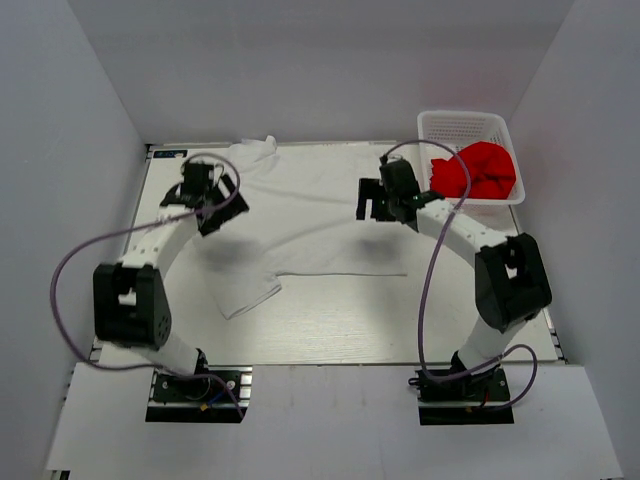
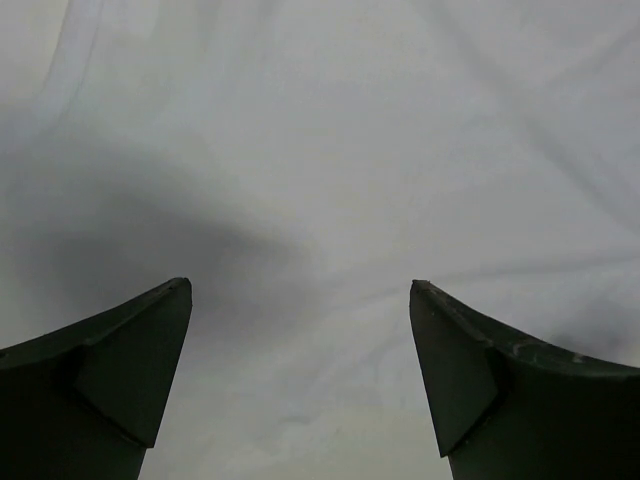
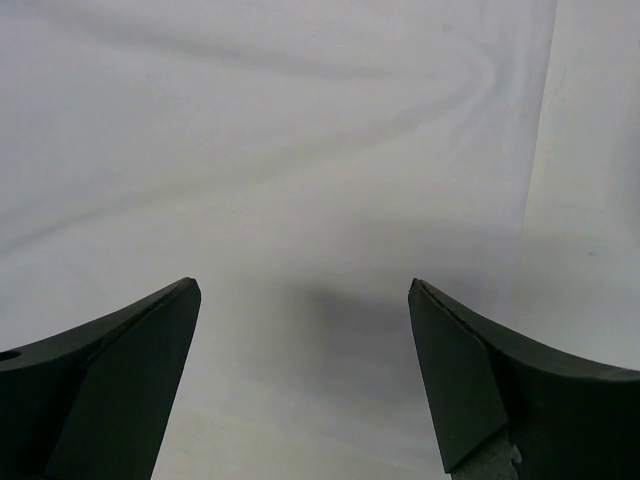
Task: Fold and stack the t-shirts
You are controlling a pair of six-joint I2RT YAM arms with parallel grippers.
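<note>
Next I need to draw my left gripper back and down onto the front sleeve's near hem corner [image 1: 229,316], which juts onto bare tabletop below the gripper and back from it.
The white t-shirt [image 1: 310,215] lies spread flat across the middle of the table, one sleeve at the back left and one at the front left. It fills the left wrist view [image 2: 330,150] and most of the right wrist view [image 3: 280,130]. The red t-shirt [image 1: 480,170] is bunched up in the white lattice basket [image 1: 465,125] at the back right. My left gripper [image 1: 212,200] is open and empty just above the shirt's left part [image 2: 300,290]. My right gripper [image 1: 378,203] is open and empty above the shirt near its right edge [image 3: 303,290].
The basket stands at the table's back right corner, close behind the right arm. Bare tabletop [image 3: 590,200] shows right of the shirt's edge and along the front [image 1: 330,320]. Grey walls [image 1: 70,150] enclose the table on three sides.
</note>
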